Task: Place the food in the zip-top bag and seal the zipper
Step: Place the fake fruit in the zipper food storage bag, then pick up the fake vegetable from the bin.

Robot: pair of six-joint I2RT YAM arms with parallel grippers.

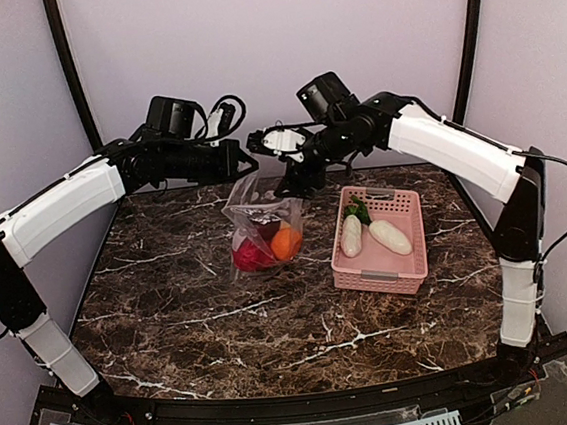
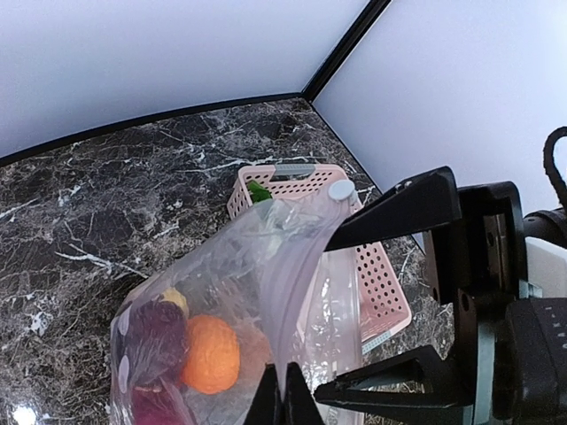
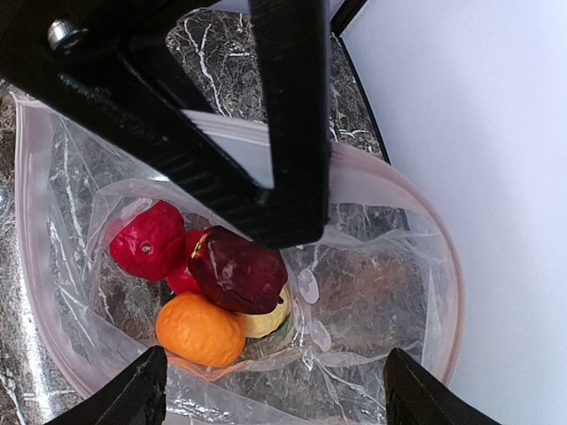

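Note:
My right gripper will next move over and down onto the white piece farther from the bag, because that piece is below it, to the right in the top view.
The clear zip-top bag (image 1: 265, 224) stands upright on the marble table, mouth held up. My left gripper (image 1: 246, 166) (image 2: 283, 400) is shut on the bag's rim, right on the zipper (image 2: 297, 292) strip. Inside lie a red apple (image 3: 146, 239), a dark red piece (image 3: 235, 270), an orange (image 3: 199, 329) and a yellow fruit (image 3: 266, 319). My right gripper (image 1: 296, 183) (image 3: 270, 394) hangs open just above the bag's mouth with nothing between its fingers (image 2: 399, 208). Two white oblong pieces (image 1: 389, 235) and a green leafy piece (image 1: 359, 208) lie in the basket.
The pink slotted basket (image 1: 411, 260) sits right of the bag, close to it. Dark marble table (image 1: 223, 319) stretches in front toward the arm bases. Pale walls close off the back and sides.

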